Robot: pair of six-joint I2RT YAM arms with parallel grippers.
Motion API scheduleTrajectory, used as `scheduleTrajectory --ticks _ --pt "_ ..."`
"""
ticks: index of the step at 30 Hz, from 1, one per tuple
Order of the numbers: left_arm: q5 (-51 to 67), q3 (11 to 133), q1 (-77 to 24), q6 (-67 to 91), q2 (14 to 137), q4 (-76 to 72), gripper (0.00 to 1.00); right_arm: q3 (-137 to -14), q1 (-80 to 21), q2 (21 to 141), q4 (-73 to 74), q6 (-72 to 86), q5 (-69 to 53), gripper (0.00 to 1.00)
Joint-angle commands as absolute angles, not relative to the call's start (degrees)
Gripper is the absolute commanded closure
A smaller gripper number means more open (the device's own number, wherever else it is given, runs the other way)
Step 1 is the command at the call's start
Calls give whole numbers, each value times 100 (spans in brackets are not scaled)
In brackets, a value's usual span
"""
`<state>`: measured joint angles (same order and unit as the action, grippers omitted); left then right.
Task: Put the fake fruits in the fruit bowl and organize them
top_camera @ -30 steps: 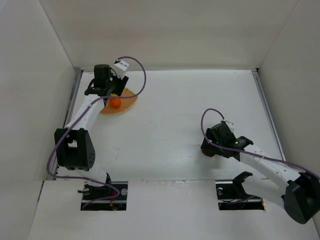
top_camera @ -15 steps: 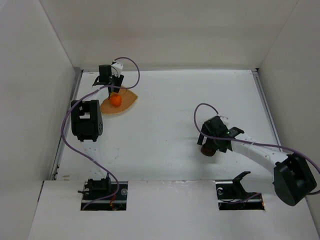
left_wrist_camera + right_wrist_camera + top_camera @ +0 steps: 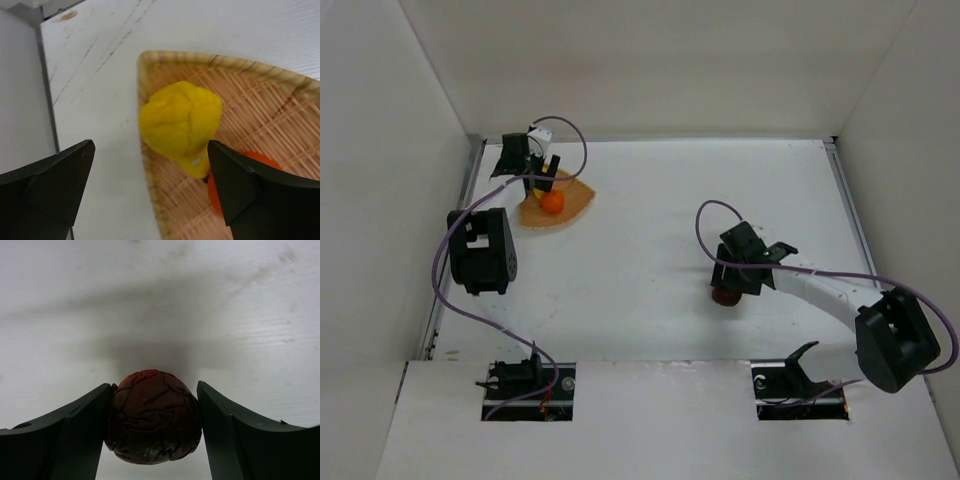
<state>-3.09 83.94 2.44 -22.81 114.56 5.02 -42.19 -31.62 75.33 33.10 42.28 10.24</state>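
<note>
The bowl's end beside the orange is empty. My right gripper will next move outward and to the left in the top view and release the fruit [image 3: 152, 415] there.
The fruit bowl [image 3: 260, 100], a tan woven fan-shaped dish [image 3: 572, 207], sits at the far left of the table. In it lie the yellow pear [image 3: 180, 122] and, touching it, the round orange [image 3: 552, 201], half hidden behind a finger in the left wrist view [image 3: 216, 187]. My left gripper [image 3: 151, 145] hangs open just above the bowl's corner [image 3: 535, 172], holding nothing. My right gripper [image 3: 154, 385] is shut on the dark red-brown apple-like fruit [image 3: 152, 415], low over the table right of centre [image 3: 725, 296].
White walls enclose the table on three sides. A metal rail [image 3: 470, 190] runs along the left edge beside the bowl. The left arm's elbow [image 3: 478, 250] is folded near that edge. Purple cables [image 3: 705, 225] loop above both wrists.
The left jaws have opened over the bowl and the arm has folded back. The right jaws have shut on the dark red fruit and shifted slightly left.
</note>
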Motion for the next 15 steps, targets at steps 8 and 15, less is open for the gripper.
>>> scheduleTrajectory --ticks 8,15 --pt "-107 7901 1436 -827 9203 1405 0 -8862 -4064 10419 2540 2813 291 91" --pt "123 7208 1929 -352 8482 1775 0 -12136 -4425 13111 1102 3145 53 94"
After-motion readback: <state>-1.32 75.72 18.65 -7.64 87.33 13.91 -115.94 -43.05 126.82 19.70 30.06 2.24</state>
